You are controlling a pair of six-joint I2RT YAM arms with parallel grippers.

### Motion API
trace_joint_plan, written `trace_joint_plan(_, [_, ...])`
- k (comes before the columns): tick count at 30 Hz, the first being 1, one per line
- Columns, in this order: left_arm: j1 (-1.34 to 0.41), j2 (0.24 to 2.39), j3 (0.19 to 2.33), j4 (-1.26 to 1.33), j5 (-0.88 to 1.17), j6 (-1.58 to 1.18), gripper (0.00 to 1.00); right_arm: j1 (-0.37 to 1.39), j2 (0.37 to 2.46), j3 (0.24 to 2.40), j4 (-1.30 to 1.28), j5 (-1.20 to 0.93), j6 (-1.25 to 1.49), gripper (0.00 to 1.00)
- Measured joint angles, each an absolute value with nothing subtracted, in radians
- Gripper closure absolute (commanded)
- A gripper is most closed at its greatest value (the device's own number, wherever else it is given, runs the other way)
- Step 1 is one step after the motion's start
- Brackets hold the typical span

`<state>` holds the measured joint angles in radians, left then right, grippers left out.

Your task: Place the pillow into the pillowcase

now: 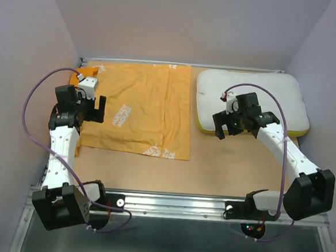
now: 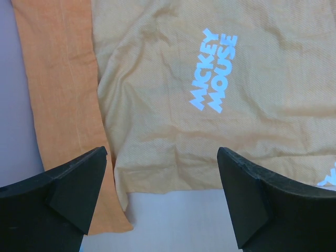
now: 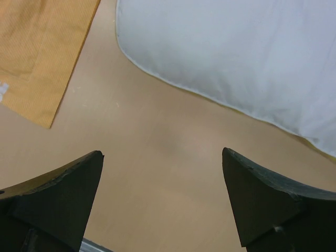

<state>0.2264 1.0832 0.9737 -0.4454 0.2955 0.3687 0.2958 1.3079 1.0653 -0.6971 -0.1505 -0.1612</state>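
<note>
My right gripper is spanning only bare table, so it needs to move outward to the pillow's top toward the pillowcase, press down there and close.
The orange-yellow pillowcase [image 1: 140, 107] lies flat on the left half of the table, its small white print facing up. In the left wrist view it [image 2: 210, 79] fills the frame, with "MICKEY MOUSE" lettering. My left gripper [image 1: 91, 110] is open and empty above its left edge [image 2: 163, 173]. The white pillow [image 1: 250, 100] with yellow piping lies at the back right. It also shows in the right wrist view [image 3: 236, 47]. My right gripper [image 1: 230, 129] is open and empty over bare table [image 3: 163, 173] just in front of the pillow's near left edge.
The brown table [image 1: 210, 175] ends at a metal rail [image 1: 174, 204] along the front. Lilac walls [image 1: 22, 64] close in the left, back and right sides. A purple cable [image 1: 34, 105] loops off each arm.
</note>
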Motion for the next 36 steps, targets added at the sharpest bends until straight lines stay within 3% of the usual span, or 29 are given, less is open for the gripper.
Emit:
trace_joint_plan(7, [0.224, 1.098, 1.012, -0.451, 0.348, 0.347, 0.01, 0.296, 1.362, 1.117, -0.703, -0.164, -0.279, 0.00])
trace_joint_plan(19, [0.216, 1.151, 1.082, -0.461, 0.449, 0.347, 0.01, 0.244, 1.641, 1.379, -0.718, -0.121, -0.575, 0.00])
trace_joint_plan(29, [0.205, 1.185, 1.082, -0.468, 0.502, 0.350, 0.01, 0.082, 1.951, 1.634, -0.768, -0.226, -0.712, 0.00])
trace_joint_plan(36, [0.204, 1.197, 1.080, -0.473, 0.513, 0.350, 0.01, 0.036, 2.093, 1.686, -0.791, -0.337, -0.730, 0.00])
